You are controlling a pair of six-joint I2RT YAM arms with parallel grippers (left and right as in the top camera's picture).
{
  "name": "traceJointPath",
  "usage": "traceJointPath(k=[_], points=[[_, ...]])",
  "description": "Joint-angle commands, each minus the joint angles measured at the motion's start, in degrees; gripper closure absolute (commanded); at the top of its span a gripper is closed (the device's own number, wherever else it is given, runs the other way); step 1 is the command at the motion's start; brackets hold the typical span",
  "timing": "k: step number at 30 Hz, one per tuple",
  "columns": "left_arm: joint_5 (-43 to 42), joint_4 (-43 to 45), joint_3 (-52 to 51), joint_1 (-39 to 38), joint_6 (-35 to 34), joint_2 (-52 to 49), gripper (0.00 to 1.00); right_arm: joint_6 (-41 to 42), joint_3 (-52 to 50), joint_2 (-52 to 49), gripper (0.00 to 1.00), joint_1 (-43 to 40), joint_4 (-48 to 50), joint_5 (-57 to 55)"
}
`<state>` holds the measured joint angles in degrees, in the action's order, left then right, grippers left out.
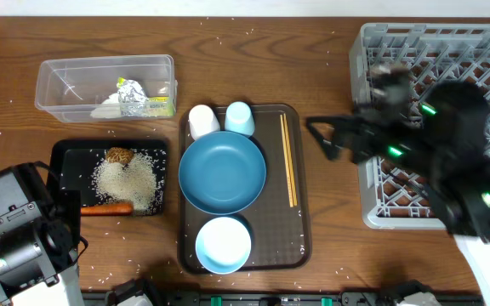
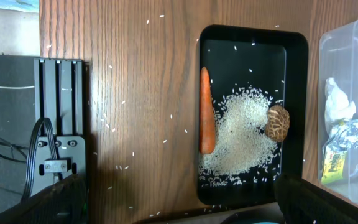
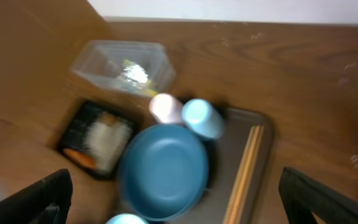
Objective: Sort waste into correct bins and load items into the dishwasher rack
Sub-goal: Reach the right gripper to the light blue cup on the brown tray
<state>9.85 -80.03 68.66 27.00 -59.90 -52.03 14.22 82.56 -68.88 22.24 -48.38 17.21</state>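
The light-blue cup is below my right gripper and to its left in the overhead view, so I need to move that gripper across and down next, with its fingers on both sides of the cup.
The black tray holds rice, a brown lump and a carrot. The clear tub holds the foil ball, tissue and packet. A dark-blue dish, light-blue bowl, white cup, light-blue cup and chopsticks lie on the brown serving tray. My left gripper is open and empty, near the carrot. My right gripper is open and empty, high above the table, between the serving tray and the rack.
Loose rice grains are scattered over the wooden table. My left arm's base stands at the front left. My right arm reaches across the grey rack and hides part of it. The right wrist view is blurred.
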Motion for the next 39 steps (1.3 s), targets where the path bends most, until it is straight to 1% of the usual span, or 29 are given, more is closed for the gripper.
traceJointPath(k=[1, 3, 4, 6, 13, 18, 28, 39], points=[[1.16, -0.31, -0.15, 0.31, 0.74, 0.04, 0.02, -7.23, 7.34, -9.31, 0.01, 8.00, -1.97, -23.39], [1.16, -0.31, -0.15, 0.31, 0.74, 0.04, 0.02, -7.23, 9.20, -13.99, 0.01, 10.84, -0.72, -28.57], [1.16, -0.31, -0.15, 0.31, 0.74, 0.04, 0.02, -7.21, 9.49, -16.22, 0.01, 11.91, 1.44, -30.58], [1.16, -0.31, -0.15, 0.31, 0.74, 0.04, 0.02, -7.08, 9.49, -19.50, 0.01, 12.90, 4.72, -30.88], [1.16, -0.31, -0.15, 0.31, 0.74, 0.04, 0.02, -7.02, 9.49, -31.82, 0.01, 13.20, 16.59, -15.82], [1.16, -0.31, -0.15, 0.31, 0.74, 0.04, 0.02, -6.29, 9.49, -39.04, 0.01, 13.40, 21.97, -7.43], [1.16, -0.31, -0.15, 0.31, 0.74, 0.04, 0.02, -5.90, 9.49, -49.53, 0.01, 14.16, 25.05, -8.20], [1.16, -0.31, -0.15, 0.31, 0.74, 0.04, 0.02, -5.49, 9.46, -53.02, 0.01, 14.21, 24.52, -13.90]])
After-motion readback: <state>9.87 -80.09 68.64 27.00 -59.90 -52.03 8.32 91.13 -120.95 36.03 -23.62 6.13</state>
